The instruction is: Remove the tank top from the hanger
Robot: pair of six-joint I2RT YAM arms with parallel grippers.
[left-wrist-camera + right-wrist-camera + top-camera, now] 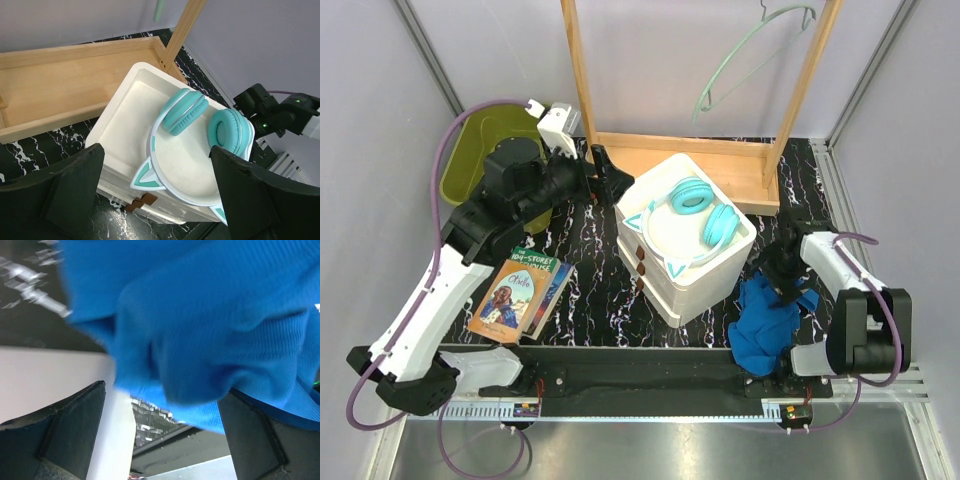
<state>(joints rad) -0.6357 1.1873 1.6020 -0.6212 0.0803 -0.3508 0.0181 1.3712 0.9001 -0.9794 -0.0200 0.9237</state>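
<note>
My right gripper lowers its open fingers around the raised fold bunching between them on the tank top's upper edge [767,300] [182,382] next, just below it, and closes.
The blue tank top [763,322] lies crumpled on the table at the near right, off the hanger. The bare mint-green hanger [752,52] hangs by its wire hook from the top bar of the wooden rack [680,150]; its tip shows in the left wrist view [159,10]. My right gripper [786,282] is just above the tank top's upper edge. In the right wrist view the right gripper [162,387] has its jaws wide apart and the blue fabric [200,325] fills the view just past them. My left gripper [611,180] [155,150] is open and empty beside the white box.
A white box [685,250] with turquoise headphones [695,215] on it stands mid-table, also in the left wrist view [125,120]. A book [520,295] lies at the near left. An olive bin [485,150] stands at the far left. The rack's wooden base sits behind the box.
</note>
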